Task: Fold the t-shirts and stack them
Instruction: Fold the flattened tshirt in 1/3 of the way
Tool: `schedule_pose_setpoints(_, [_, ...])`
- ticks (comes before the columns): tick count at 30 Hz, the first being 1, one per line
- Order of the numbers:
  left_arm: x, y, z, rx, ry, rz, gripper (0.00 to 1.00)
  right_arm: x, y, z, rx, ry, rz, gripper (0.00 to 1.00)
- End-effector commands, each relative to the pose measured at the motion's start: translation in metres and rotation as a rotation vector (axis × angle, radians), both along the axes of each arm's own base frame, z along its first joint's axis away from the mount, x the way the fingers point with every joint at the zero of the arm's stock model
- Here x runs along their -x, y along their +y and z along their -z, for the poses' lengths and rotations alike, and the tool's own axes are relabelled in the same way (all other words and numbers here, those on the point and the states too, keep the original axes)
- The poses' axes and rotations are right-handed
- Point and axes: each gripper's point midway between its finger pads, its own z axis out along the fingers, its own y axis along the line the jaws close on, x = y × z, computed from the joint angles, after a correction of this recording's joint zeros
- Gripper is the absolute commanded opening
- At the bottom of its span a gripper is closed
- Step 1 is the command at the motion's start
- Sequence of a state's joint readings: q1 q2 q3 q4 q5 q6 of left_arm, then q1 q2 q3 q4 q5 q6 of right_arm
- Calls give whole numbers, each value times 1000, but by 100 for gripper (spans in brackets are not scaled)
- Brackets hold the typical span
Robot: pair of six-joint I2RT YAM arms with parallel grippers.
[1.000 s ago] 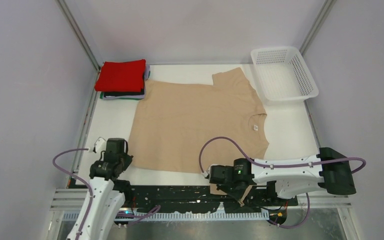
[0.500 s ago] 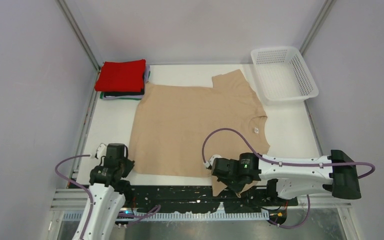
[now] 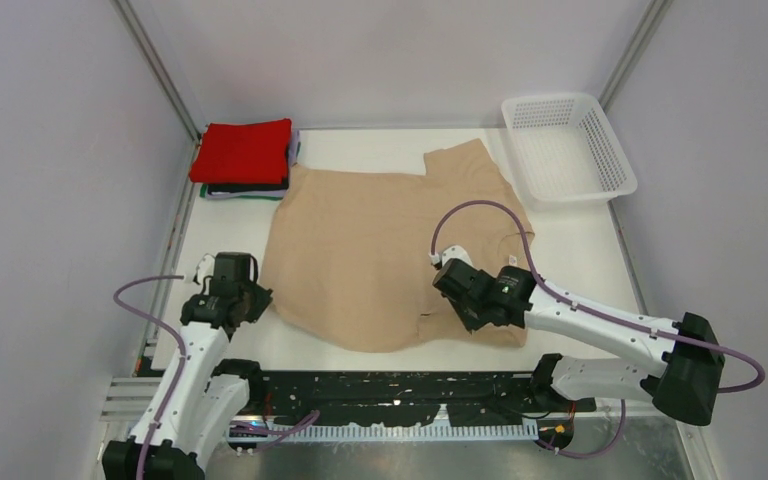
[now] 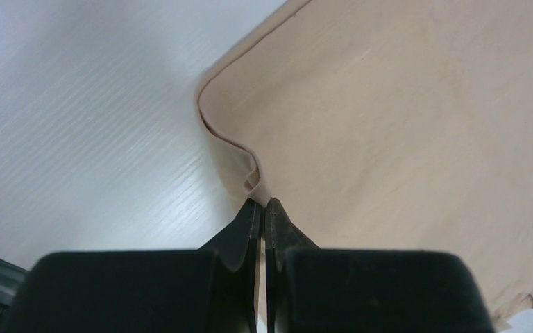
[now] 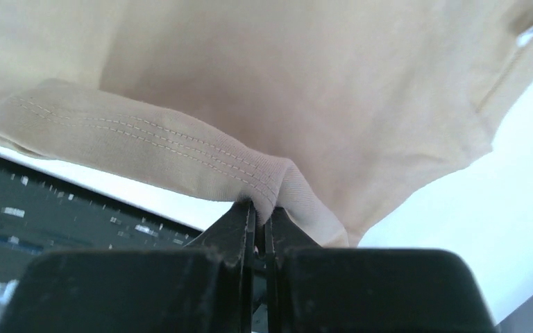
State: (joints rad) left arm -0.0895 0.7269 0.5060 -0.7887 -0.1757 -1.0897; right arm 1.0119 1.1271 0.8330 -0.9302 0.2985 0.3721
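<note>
The robot's right gripper will next carry the near sleeve's stitched hem [image 5: 180, 149] outward over the t-shirt's body, beside the collar, since the near sleeve is lifted and the t-shirt's body lies flat beyond it.
The beige t-shirt [image 3: 380, 240] lies spread on the white table. My left gripper [image 3: 252, 308] is shut on its near-left bottom corner, pinched at the hem in the left wrist view [image 4: 262, 201]. My right gripper [image 3: 463, 305] is shut on the near sleeve's stitched hem [image 5: 180, 149] and holds it lifted over the shirt body. The folded stack, red shirt [image 3: 245, 150] on top with black, green and lavender edges below, sits at the far left.
A white mesh basket [image 3: 566, 148] stands at the far right corner. The black perforated base strip [image 3: 380, 395] runs along the near edge. Grey walls close both sides.
My right gripper has carried the sleeve from the near edge up and away over the shirt, folding it inward. My left gripper has moved slightly farther with the corner, bunching the near hem.
</note>
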Motion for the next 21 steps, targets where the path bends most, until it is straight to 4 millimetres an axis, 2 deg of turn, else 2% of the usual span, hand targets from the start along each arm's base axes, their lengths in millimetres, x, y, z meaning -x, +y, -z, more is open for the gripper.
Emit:
schedule_pose_setpoints(1, [-45,6,-36,-39,-114,-20,0,-51,5,-33,-6,-200,81,5])
schedule_pose_setpoints(4, [-60,4,-38,-42,-112,-11,0,-71,5,-44,30,-246,57,5])
schedule_pose_setpoints(8, [-77,5,-39,-44,-105,-28,0,-102,-9,-53,141,-329,101,5])
schedule_pose_setpoints(10, [-87,4,-41,-41,-120,-33,0,-119,-12,-56,141,-356,132,5])
schedule_pose_setpoints(16, [-114,7,-44,-61,-132,-39,0,-149,-15,-60,125,-375,158,5])
schedule_pose_setpoints(21, [-133,7,-29,-53,-97,-23,0,-168,-19,-58,140,-391,181,5])
